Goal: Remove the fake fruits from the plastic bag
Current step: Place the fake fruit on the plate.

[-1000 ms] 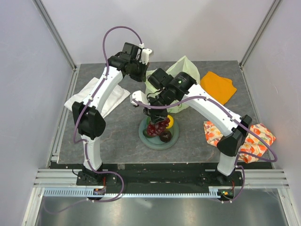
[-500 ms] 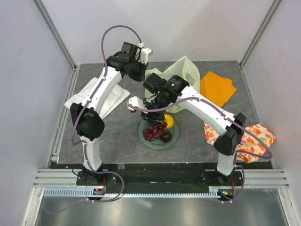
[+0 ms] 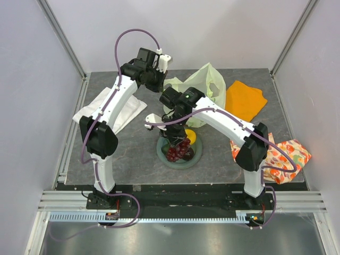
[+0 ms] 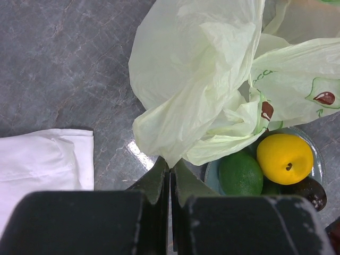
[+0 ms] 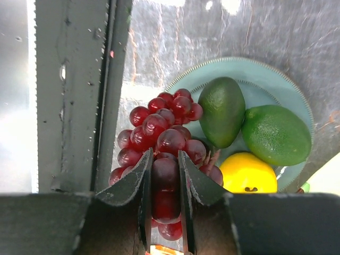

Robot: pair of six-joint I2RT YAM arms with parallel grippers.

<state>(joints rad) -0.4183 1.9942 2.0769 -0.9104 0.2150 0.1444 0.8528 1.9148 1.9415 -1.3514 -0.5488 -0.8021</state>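
Observation:
I should next carry the dark-red grape bunch slightly outward and down onto the plate with my right gripper, since it hangs over the plate's near rim.
My left gripper is shut on a pinched fold of the pale yellow-green plastic bag and holds it up behind the plate; both show in the top view, the gripper and the bag. My right gripper is shut on the dark-red grape bunch over the near-left part of the grey-green plate. On the plate lie two green fruits and a yellow citrus. A dark round fruit shows at the plate's edge.
A white folded cloth lies left of the plate. A plain orange cloth lies at the back right. A fruit-print cloth lies at the right by the right arm's base. The plate sits mid-table.
My right gripper has lowered the grape bunch a little toward the plate, and the right arm has swung left. The left gripper and bag have stayed put.

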